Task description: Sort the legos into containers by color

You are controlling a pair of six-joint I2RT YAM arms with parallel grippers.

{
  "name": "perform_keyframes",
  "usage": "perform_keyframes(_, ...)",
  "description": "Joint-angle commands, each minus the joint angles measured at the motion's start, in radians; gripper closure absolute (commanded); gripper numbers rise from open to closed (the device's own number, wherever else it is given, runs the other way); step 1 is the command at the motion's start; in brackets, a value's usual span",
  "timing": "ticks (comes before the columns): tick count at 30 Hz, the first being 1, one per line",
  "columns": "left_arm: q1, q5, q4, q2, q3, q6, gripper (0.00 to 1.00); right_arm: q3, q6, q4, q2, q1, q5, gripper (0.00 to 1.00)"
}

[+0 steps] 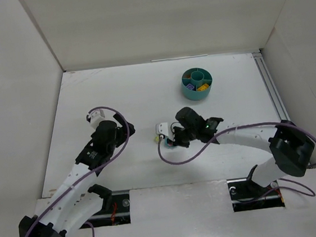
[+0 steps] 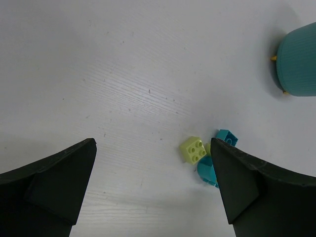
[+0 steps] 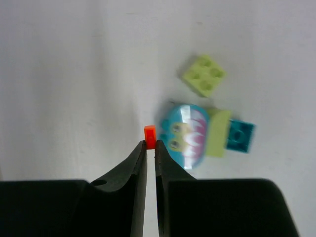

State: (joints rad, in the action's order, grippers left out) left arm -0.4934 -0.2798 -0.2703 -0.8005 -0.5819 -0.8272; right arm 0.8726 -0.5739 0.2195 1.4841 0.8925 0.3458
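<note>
Next, my right gripper lifts outward over the teal tub's far section (image 1: 188,75) and releases the orange-red brick there, as purple and yellow pieces already occupy other sections.
My right gripper (image 3: 150,144) is shut on a tiny orange-red brick (image 3: 149,133), held at the fingertips just above the table. Beside it lie a teal rounded piece with a printed face (image 3: 185,136), a light green brick (image 3: 203,75), a light green bit (image 3: 217,133) and a small teal brick (image 3: 240,137). In the top view the right gripper (image 1: 170,141) is over this cluster (image 1: 161,136). My left gripper (image 2: 152,143) is open and empty, left of the cluster; the light green brick (image 2: 194,149) lies near its right finger. The teal tub (image 1: 197,84) stands at the back right and holds purple and yellow pieces.
White walls close in the table on the left, back and right. A metal rail (image 1: 273,92) runs along the right edge. The tub's side also shows in the left wrist view (image 2: 298,61). The left gripper (image 1: 126,124) sits left of centre.
</note>
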Motion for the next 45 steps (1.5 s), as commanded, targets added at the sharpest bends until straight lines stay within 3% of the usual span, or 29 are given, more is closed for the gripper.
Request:
perform_keyframes(1, -0.001, 0.004, 0.043, -0.029, -0.013, 0.025, 0.0, 0.104, -0.052, 0.017, -0.054, -0.09, -0.004, 1.0)
perform_keyframes(9, 0.009, 0.004, 0.117, -0.199, -0.102, 0.082, 0.0, 0.327, -0.104, 0.064, 0.016, -0.39, 0.019, 0.99)
perform_keyframes(16, 0.041, 0.048, 0.164, -0.36, -0.197, 0.134, 0.0, 0.589, -0.153, 0.141, 0.211, -0.518, 0.01, 0.99)
perform_keyframes(27, 0.073, 0.105, 0.207, -0.526, -0.295, 0.195, 0.0, 0.917, -0.193, 0.236, 0.472, -0.561, -0.096, 0.99)
perform_keyframes(40, 0.082, 0.143, 0.217, -0.609, -0.335, 0.226, 0.0, 1.017, -0.202, 0.254, 0.574, -0.59, -0.176, 0.99)
perform_keyframes(45, 0.082, 0.143, 0.217, -0.609, -0.335, 0.226, 0.0, 1.028, -0.211, 0.254, 0.596, -0.599, -0.185, 0.95)
